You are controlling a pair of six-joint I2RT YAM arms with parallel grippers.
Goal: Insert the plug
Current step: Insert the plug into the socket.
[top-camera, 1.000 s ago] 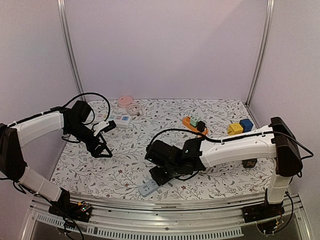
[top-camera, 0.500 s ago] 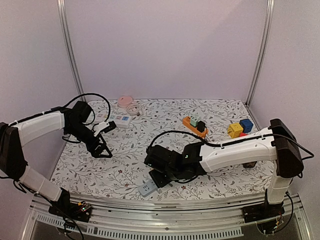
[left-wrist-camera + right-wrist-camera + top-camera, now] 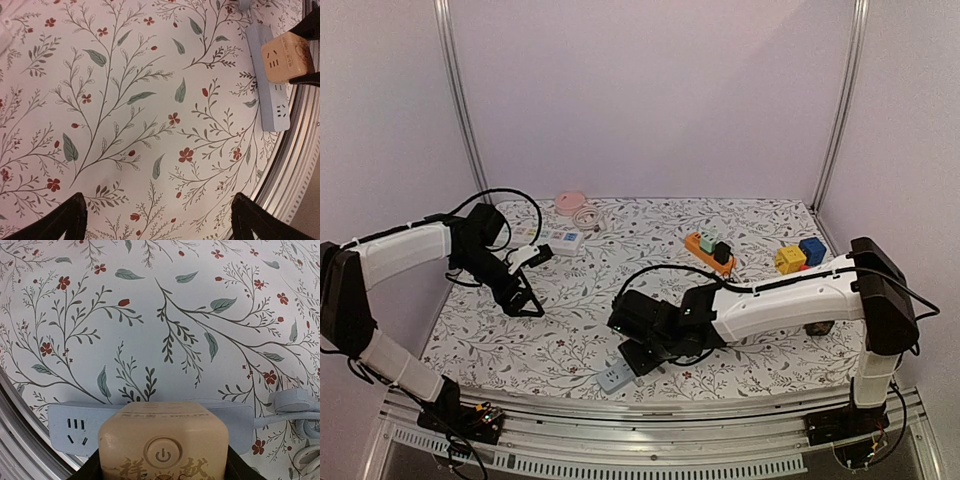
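I will next move the plug and pale blue power strip outward onto open floral cloth (image 3: 665, 286) with my right gripper and release the plug there, as the strip lies beside the front bar.
My right gripper (image 3: 638, 352) is shut on a tan cube plug (image 3: 164, 445) with a power button on its face. It holds the plug at a pale blue power strip (image 3: 75, 427) that lies near the table's front edge (image 3: 614, 376). The plug hides the strip's middle; one socket shows to its left. Whether the plug touches the strip I cannot tell. My left gripper (image 3: 523, 300) is open and empty over bare floral cloth at the left. In its wrist view, the gripper (image 3: 157, 220) is far from the plug (image 3: 287, 55) and strip (image 3: 270, 85).
An orange power strip (image 3: 710, 247) with a black plug stands at the back middle. A white strip (image 3: 552, 240) and a pink cable coil (image 3: 578, 208) are at the back left. Yellow (image 3: 790, 258) and blue (image 3: 811, 249) cubes sit at the right. A metal rail (image 3: 300, 150) runs along the front edge.
My right gripper has shifted slightly left and down with the tan plug, closer over the blue strip. The left arm has barely moved.
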